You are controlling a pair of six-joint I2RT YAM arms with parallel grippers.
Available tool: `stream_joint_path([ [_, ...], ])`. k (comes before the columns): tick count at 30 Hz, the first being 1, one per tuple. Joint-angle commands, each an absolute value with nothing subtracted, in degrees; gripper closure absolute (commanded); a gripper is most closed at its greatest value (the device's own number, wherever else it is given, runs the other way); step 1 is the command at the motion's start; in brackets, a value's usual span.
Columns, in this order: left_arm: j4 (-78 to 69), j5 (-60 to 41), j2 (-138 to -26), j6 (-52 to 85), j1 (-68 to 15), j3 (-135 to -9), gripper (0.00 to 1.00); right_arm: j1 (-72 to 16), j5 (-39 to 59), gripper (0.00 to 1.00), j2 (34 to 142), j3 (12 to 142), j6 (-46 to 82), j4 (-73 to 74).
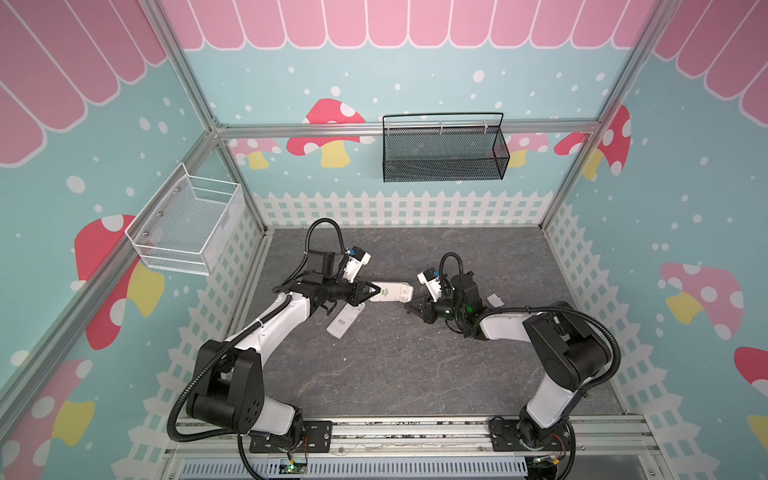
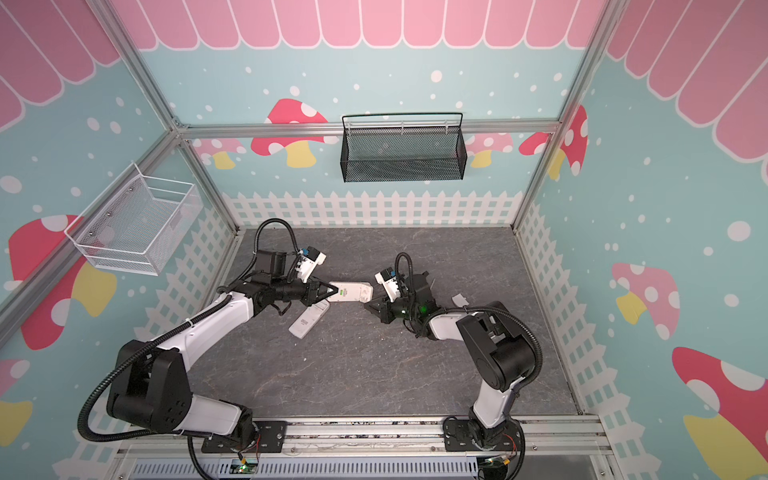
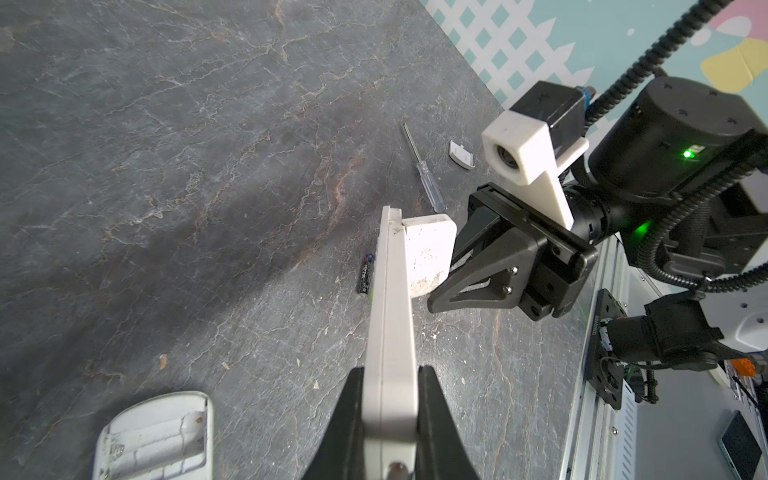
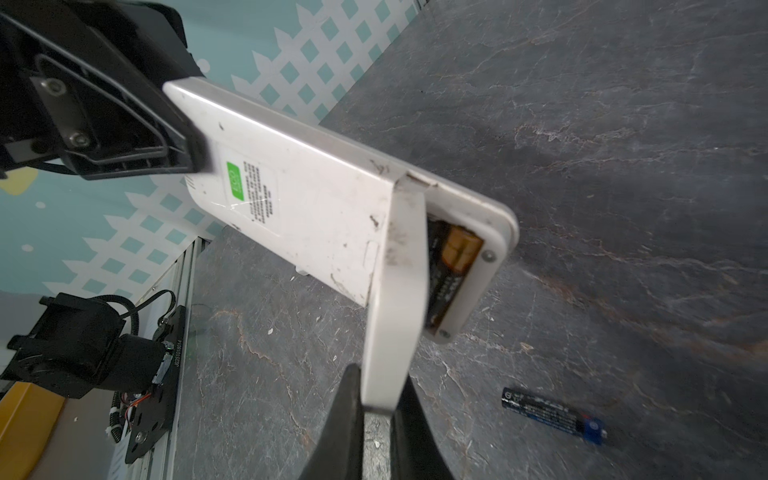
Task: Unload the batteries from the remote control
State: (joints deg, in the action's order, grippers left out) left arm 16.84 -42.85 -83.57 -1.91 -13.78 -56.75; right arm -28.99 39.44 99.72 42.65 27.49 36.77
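The left gripper carries the remote back and down next and releases it, since the bare patch of tabletop lies below the gripper, nearer my base.
My left gripper (image 3: 390, 370) (image 1: 371, 291) is shut on one end of a white remote control (image 4: 311, 195) (image 1: 390, 293) and holds it above the table. At the remote's other end the white battery cover (image 4: 399, 291) (image 3: 428, 253) stands partly lifted, with my right gripper (image 4: 380, 374) (image 1: 409, 306) shut on its free edge. Under the cover, black batteries with gold ends (image 4: 453, 257) lie in the compartment. A dark blue battery (image 4: 548, 413) (image 3: 365, 274) lies loose on the table below the remote.
A second white remote (image 1: 345, 320) (image 3: 153, 436) lies back up on the table with its compartment open, next to the left arm. A clear-handled screwdriver (image 3: 424, 170) and a small grey cover (image 3: 461, 154) (image 1: 493, 300) lie behind the right gripper. Two wire baskets (image 1: 187, 224) (image 1: 444, 147) hang on the walls.
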Motion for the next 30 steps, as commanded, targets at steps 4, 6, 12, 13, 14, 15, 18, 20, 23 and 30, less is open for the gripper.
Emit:
stream_joint_path([
  [4, 16.7, -36.3, -83.9, 1.6, -13.6, -57.1, 1.00, -29.2, 36.5, 1.00, 92.9, 41.1, 24.4, 30.6],
  [6, 16.8, -34.7, -84.0, 2.9, -13.4, -56.8, 1.00, -29.0, 33.9, 1.00, 89.9, 40.1, 22.5, 25.9],
  [12, 24.4, -37.7, -82.9, 6.7, -12.9, -59.1, 1.00, -25.8, 25.0, 1.00, 80.9, 38.2, 19.6, 11.2],
  [13, 24.6, -37.4, -82.7, 8.1, -12.9, -58.1, 1.00, -25.1, 22.7, 1.00, 79.7, 38.5, 18.9, 8.2],
  [14, 24.3, -37.1, -82.6, 9.4, -12.9, -57.1, 1.00, -24.5, 20.8, 1.00, 78.9, 39.0, 18.2, 5.4],
  [15, 24.2, -37.1, -82.5, 10.8, -13.1, -56.0, 1.00, -23.7, 18.8, 1.00, 78.3, 39.8, 17.5, 2.0],
  [18, 23.8, -38.2, -82.1, 12.4, -13.4, -53.5, 1.00, -21.1, 13.5, 1.00, 77.3, 42.5, 16.2, -6.3],
  [20, 22.2, -38.3, -82.3, 14.0, -13.9, -51.5, 1.00, -19.1, 9.5, 1.00, 77.5, 44.4, 15.0, -11.1],
  [23, 20.3, -38.0, -82.7, 17.0, -14.8, -49.8, 1.00, -14.8, 4.3, 1.00, 78.5, 47.2, 15.3, -17.3],
  [30, 20.1, -39.1, -82.2, 17.6, -16.6, -46.8, 1.00, -12.1, -6.3, 1.00, 80.7, 51.0, 12.5, -24.9],
])
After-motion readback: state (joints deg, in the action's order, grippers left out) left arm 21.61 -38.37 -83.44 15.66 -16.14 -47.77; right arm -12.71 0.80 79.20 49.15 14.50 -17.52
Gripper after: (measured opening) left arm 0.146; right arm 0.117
